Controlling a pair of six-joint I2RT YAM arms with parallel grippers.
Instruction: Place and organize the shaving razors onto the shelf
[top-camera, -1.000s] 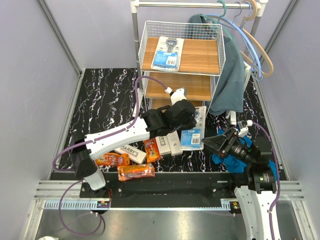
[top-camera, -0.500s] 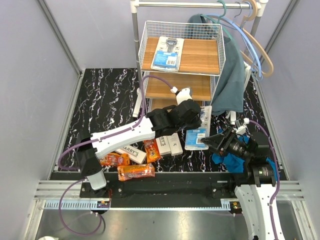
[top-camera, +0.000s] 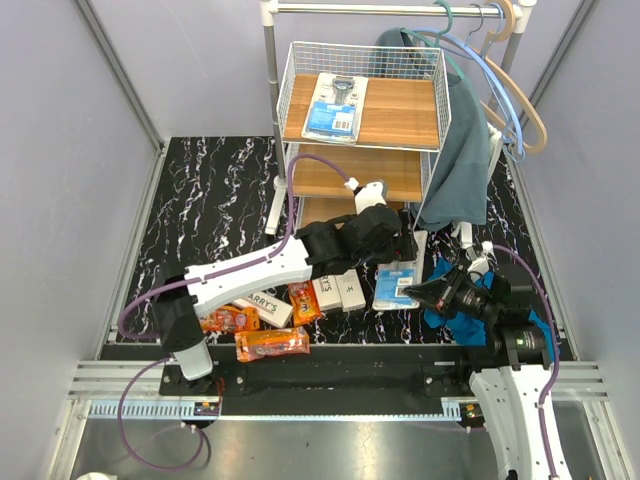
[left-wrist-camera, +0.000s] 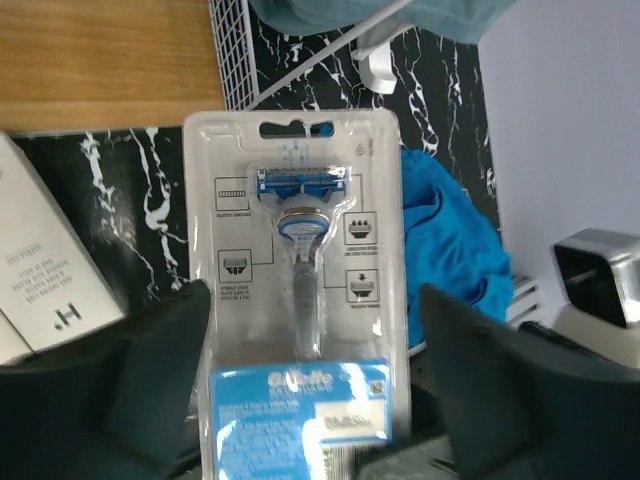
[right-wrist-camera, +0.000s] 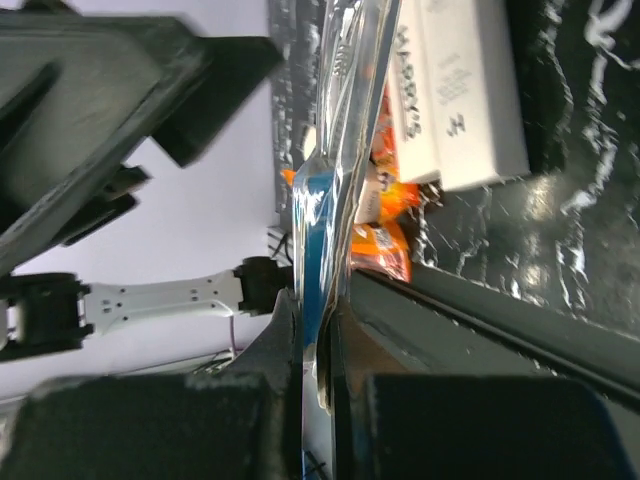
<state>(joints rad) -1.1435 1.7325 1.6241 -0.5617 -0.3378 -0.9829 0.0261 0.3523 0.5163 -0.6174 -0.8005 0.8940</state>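
Note:
The part of the shelf with bare wood beside the other blister card is empty. My right gripper needs to carry the card up and outward, over that bare wood.
A blue-and-white razor blister card (top-camera: 397, 283) hangs between my two grippers, right of the shelf's foot. My right gripper (top-camera: 418, 291) is shut on the card's blue lower edge (right-wrist-camera: 318, 220). My left gripper (top-camera: 400, 245) stands open, its dark fingers (left-wrist-camera: 160, 370) spread either side of the card (left-wrist-camera: 305, 300) without pinching it. The shelf (top-camera: 400, 110) stands at the back, with another blister card (top-camera: 335, 105) on its top board. Two white Harry's boxes (top-camera: 340, 288) and a third one (top-camera: 262, 305) lie on the table beside orange bags (top-camera: 270, 343).
A white clothes rail with hangers and a teal garment (top-camera: 460, 150) stands right of the shelf. A blue cloth (top-camera: 455, 320) lies under my right arm. A white stick-like item (top-camera: 275, 210) lies left of the shelf's foot. Grey walls close in both sides.
My left arm carried the blister card rightward to the right gripper. The right gripper closed on the card's lower edge, and the left gripper opened and let go.

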